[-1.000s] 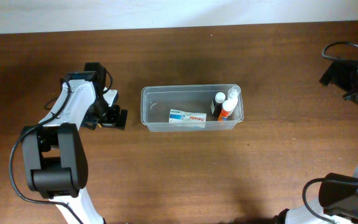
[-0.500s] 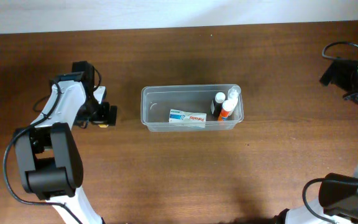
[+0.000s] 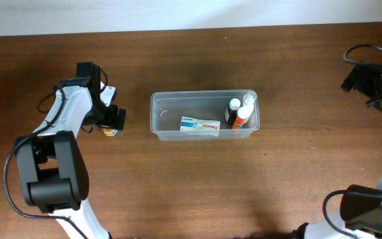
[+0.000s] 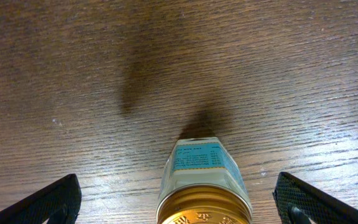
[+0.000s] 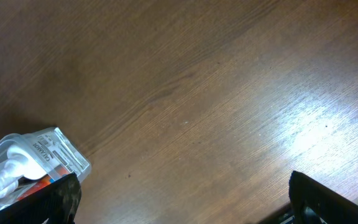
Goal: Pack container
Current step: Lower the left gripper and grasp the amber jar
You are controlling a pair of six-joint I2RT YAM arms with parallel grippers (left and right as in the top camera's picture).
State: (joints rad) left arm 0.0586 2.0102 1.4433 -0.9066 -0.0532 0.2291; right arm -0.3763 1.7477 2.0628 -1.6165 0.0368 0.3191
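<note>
My left gripper lowers slightly next and closes its fingers on the small jar's labelled body (image 3: pixel 110 131), since the jar already stands between them, outside the container.
The container (image 3: pixel 161 99) is a clear tub at mid table. It holds a white and blue Panadol medicine box (image 3: pixel 200 125) near its middle and three small bottles (image 3: pixel 234 109) at its right end. A small jar (image 4: pixel 204 177) with a gold lid and a blue label stands on the wood left of the container, seen also from above as the jar (image 3: pixel 110 132). My left gripper (image 4: pixel 178 199) is open, its fingers (image 4: pixel 42 202) wide apart on both sides of the jar without touching it. My right gripper (image 5: pixel 182 199) is open over bare wood, with a corner of the container (image 5: pixel 48 146) at its lower left.
The left arm (image 3: pixel 71 113) curves from the left front edge to the jar. The right arm (image 3: pixel 377 76) with its cables sits at the far right edge. A pale wall runs along the table's back edge.
My left gripper has drawn back leftward from the container and now sits over the jar. The container, its contents and the right arm have not moved.
</note>
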